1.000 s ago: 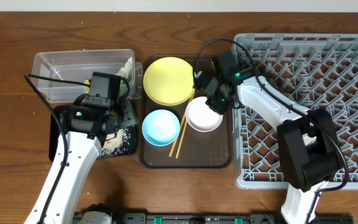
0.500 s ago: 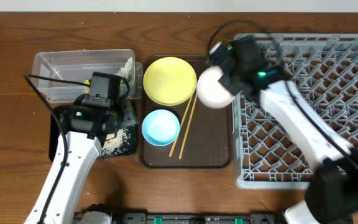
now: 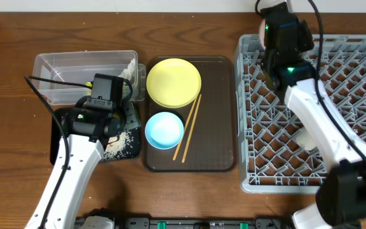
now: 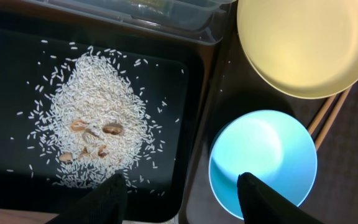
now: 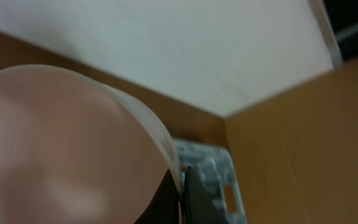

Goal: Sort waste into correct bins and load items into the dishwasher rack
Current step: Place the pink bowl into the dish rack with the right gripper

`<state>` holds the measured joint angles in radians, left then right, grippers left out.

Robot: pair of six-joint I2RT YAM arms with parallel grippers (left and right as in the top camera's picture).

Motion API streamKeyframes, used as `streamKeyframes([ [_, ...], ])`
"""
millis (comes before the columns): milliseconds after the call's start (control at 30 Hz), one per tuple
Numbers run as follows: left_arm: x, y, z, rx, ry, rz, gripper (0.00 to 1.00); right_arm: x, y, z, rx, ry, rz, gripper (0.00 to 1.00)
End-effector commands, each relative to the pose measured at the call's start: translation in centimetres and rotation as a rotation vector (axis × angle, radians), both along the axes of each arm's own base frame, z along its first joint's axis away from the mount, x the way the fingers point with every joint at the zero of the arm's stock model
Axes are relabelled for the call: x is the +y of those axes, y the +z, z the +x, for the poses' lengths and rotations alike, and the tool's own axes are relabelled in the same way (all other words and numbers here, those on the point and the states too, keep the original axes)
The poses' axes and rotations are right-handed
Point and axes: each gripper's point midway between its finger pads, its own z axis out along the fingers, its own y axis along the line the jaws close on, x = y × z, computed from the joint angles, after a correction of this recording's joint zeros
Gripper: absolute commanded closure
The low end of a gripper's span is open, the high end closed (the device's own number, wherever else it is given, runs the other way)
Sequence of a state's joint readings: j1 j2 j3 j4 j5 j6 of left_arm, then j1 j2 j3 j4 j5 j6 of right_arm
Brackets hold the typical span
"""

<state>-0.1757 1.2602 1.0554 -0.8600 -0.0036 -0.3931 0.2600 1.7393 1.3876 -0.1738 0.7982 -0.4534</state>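
Note:
My right gripper should next move the raised bowl back and down to the grey rack's far corner by the brown tray (image 3: 218, 127) and let go of the bowl's rim.
My right gripper (image 5: 182, 180) is shut on the rim of the white bowl (image 5: 73, 143). It holds the bowl up above the far left corner of the grey rack (image 3: 335, 76); overhead, the bowl (image 3: 262, 28) shows beside the gripper (image 3: 273, 32). My left gripper (image 4: 182, 186) is open and empty, and straddles the edge between the black tray (image 4: 191, 93) of rice scraps (image 4: 95, 124) and the blue bowl (image 4: 263, 155). The yellow plate (image 3: 173, 83), blue bowl (image 3: 164, 129) and chopsticks (image 3: 191, 127) lie on the brown tray (image 3: 218, 127).
The clear tub (image 3: 75, 73) stands behind the black tray (image 3: 127, 143), with white tissue (image 3: 129, 69) at its right end. A pale round thing (image 3: 305, 138) sits in the rack beside my right arm; I cannot tell whether it is the cup.
My right gripper has lifted the white bowl off the brown tray and carried it back and right, over the rack's far left corner. The left arm has not moved.

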Motion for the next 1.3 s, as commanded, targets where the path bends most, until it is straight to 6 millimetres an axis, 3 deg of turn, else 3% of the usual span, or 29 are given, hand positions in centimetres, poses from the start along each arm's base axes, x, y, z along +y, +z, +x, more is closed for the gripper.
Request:
streamKeyframes([
  [0,0.2,0.4,0.1,-0.01,0.014,0.001,0.4,-1.6,-2.6,0.2,0.046,-0.104,-0.067,0.99],
  [133,0.2,0.4,0.1,-0.01,0.014,0.001,0.4,-1.2,-6.2,0.8,0.119,-0.101,-0.092,0.99],
  [267,0.2,0.4,0.1,-0.01,0.014,0.001,0.4,-0.5,-8.1,0.9,0.145,-0.103,-0.088,0.99],
  [900,0.2,0.4,0.1,-0.01,0.014,0.001,0.4,1.7,-10.6,-2.9,0.205,-0.167,0.042,0.95],
  [1067,0.2,0.4,0.1,-0.011,0.014,0.001,0.4,3.6,-10.2,-4.3,0.264,-0.084,0.182,0.76],
  [1267,0.2,0.4,0.1,-0.01,0.014,0.001,0.4,5.7,-7.1,-6.0,0.27,0.032,0.35,0.31],
])
